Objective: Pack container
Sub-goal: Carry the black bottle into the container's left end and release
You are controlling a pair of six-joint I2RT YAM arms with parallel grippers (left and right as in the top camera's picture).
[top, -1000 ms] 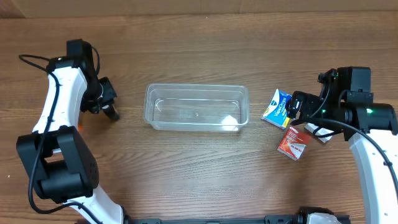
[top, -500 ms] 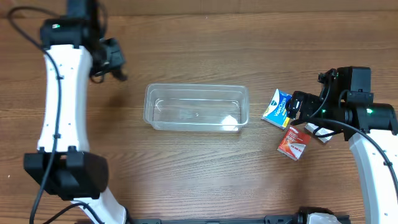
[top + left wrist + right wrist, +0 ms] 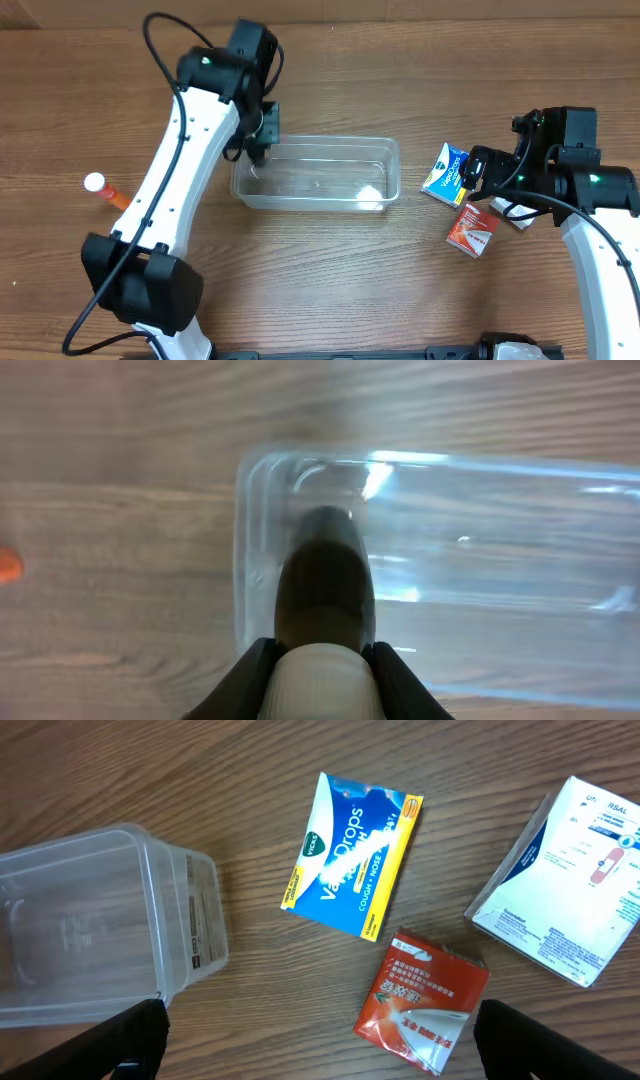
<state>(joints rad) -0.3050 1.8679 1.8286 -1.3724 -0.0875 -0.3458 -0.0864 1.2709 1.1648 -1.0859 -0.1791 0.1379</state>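
Note:
The container's end toward the orange bottle (image 3: 254, 183) (image 3: 268, 565) is empty below the dark bottle, so the robot's left gripper will come down into that end and let go of the dark bottle.
The clear plastic container (image 3: 318, 207) lies at the table's middle. It also shows in the left wrist view (image 3: 241, 550) and the right wrist view (image 3: 100, 910). My left gripper (image 3: 256, 138) is over the container's left end. It is shut (image 3: 322, 665) on a dark bottle (image 3: 325, 575) with a white cap (image 3: 322, 690). My right gripper (image 3: 478, 170) is open and empty (image 3: 318, 1030), above the packets to the right of the container.
A blue VapoDrops packet (image 3: 446, 170) (image 3: 352, 855), a red packet (image 3: 471, 230) (image 3: 425, 1000) and a white box (image 3: 512, 216) (image 3: 565, 885) lie right of the container. An orange bottle with a white cap (image 3: 105, 190) lies at the far left.
My left arm has swung from the table's left side to over the container's left end. The orange bottle at far left is now in plain view. The right arm has not moved.

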